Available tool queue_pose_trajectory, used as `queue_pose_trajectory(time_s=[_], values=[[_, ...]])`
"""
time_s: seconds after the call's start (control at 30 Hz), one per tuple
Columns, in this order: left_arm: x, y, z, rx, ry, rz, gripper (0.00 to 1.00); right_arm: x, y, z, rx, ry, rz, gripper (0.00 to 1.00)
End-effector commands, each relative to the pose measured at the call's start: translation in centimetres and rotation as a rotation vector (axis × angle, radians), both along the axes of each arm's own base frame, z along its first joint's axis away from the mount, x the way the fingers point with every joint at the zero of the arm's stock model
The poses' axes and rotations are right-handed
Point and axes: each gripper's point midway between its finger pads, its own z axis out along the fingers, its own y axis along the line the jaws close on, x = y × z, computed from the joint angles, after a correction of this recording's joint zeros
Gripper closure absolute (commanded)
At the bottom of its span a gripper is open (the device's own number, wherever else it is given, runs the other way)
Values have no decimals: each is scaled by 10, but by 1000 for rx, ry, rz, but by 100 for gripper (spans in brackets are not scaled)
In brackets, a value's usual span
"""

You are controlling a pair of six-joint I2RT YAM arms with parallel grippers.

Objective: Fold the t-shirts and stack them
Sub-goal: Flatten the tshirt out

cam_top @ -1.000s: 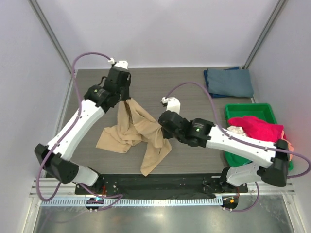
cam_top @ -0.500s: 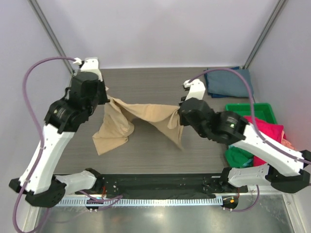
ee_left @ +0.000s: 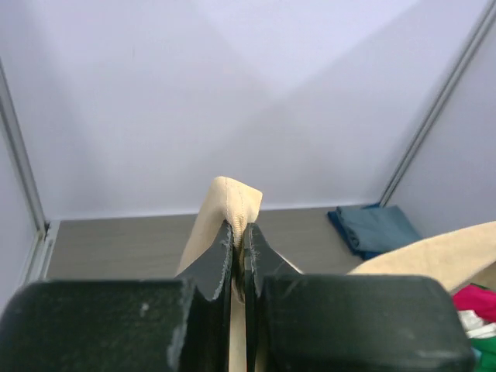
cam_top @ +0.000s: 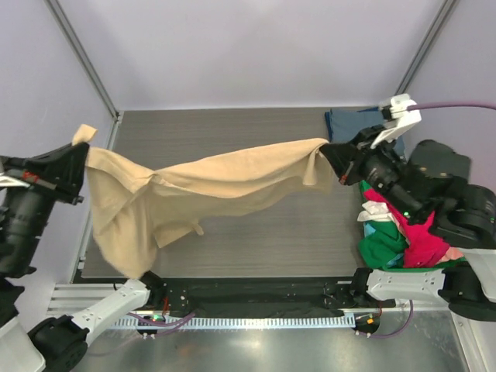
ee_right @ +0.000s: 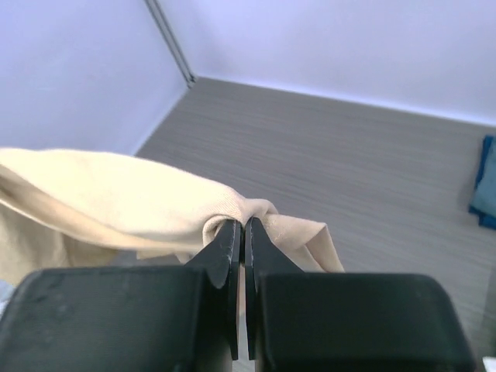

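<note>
I should next move my right gripper outward and slightly down, toward the bare tabletop beside the folded slate-blue t-shirt, as it lies that way, and release the tan t-shirt's corner while still high above the table.
The tan t-shirt (cam_top: 225, 180) hangs stretched in the air across the table between both arms. My left gripper (cam_top: 82, 153) is shut on its left corner, high at the far left; the cloth (ee_left: 232, 203) sticks up between the jaws in the left wrist view. My right gripper (cam_top: 328, 156) is shut on its right corner, raised at the right; the cloth (ee_right: 116, 203) bunches at the jaw tips. A folded slate-blue t-shirt (cam_top: 364, 128) lies at the back right. A magenta t-shirt (cam_top: 415, 236) and a green one (cam_top: 381, 246) sit heaped at the right.
The heap at the right also holds white cloth (cam_top: 376, 211); my right arm (cam_top: 434, 194) covers the bin under it. The grey wooden table (cam_top: 232, 132) is walled by pale panels on three sides. A black rail (cam_top: 256, 291) runs along the near edge.
Both grippers have lifted and pulled far apart, left arm leftward and right arm rightward. The tan shirt has gone from a slack drape to a long stretched span above the table.
</note>
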Motion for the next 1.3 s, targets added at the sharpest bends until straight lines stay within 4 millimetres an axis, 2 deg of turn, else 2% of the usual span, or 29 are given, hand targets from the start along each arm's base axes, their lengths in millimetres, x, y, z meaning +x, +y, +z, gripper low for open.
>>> queue_pose_trajectory(time_s=[0.0,0.17,0.27,0.3,0.33,0.4,0.43,0.5,0.57,0.6,0.63,0.67,0.7,0.73,0.77,0.8,0.83,0.87,0.9,0.93,0.97,1.0,1.03,1.07,1.1,1.17,1.2,1.23,1.27], values=[[-17,-3,32,5,-112,-62,100,-19,-11,54,86,-147,99,99],[-54,3,60,-50,-253,-135,100,-37,-28,79,158,-236,154,99],[-63,14,75,-72,-314,-102,100,-20,-52,77,200,-226,-18,99],[-51,17,77,-77,-294,-52,100,-12,-60,77,217,-220,-90,99],[-43,18,78,-75,-279,-27,100,2,-86,70,222,-191,-284,99],[-10,17,77,-44,-206,59,100,20,-94,58,189,-153,-460,99],[2,15,75,-34,-177,88,100,25,-113,52,171,-137,-610,99],[25,12,72,-20,-124,137,100,39,-105,36,84,-118,-749,99],[74,1,52,30,-9,226,100,51,-100,26,16,-112,-838,99],[86,0,51,38,13,260,100,69,-112,20,12,-104,-914,99],[101,-4,43,65,53,289,100,98,-105,1,-29,-61,-927,99],[146,-20,12,149,165,342,100,127,-79,-19,8,36,-740,99],[164,-24,3,150,203,350,100,157,-91,-49,11,139,-752,99],[192,-29,-18,170,272,350,100,209,-127,-102,-15,294,-828,99],[249,-28,-74,195,424,313,92,239,-137,-137,-14,406,-815,99],[282,-19,-115,190,541,329,90,246,-118,-181,-6,615,-660,84],[304,-11,-154,111,666,344,91,252,-127,-204,-22,737,-674,64],[323,9,-220,93,880,364,61,266,-117,-220,-67,791,-659,41],[319,-11,-242,32,981,229,44,264,-120,-216,-116,751,-711,1],[313,-15,-262,31,1027,242,25,259,-101,-200,-105,657,-682,0],[320,-24,-292,54,1063,227,18,247,-102,-204,-128,665,-687,0],[312,-25,-273,53,972,229,11,252,-97,-194,-83,612,-670,0],[310,-27,-272,31,935,221,0,248,-99,-194,-74,608,-674,0],[310,-24,-284,22,926,230,0,244,-102,-200,-88,619,-680,0],[302,-20,-274,18,898,240,0,239,-104,-196,-88,609,-680,0],[290,-18,-285,37,946,249,0,228,-106,-214,-118,645,-684,0],[281,-19,-283,39,953,242,0,224,-107,-210,-101,621,-680,0],[277,-23,-287,39,957,231,0,214,-105,-235,-117,669,-664,0],[264,-26,-312,42,1014,223,0,211,-104,-241,-110,670,-651,0]])
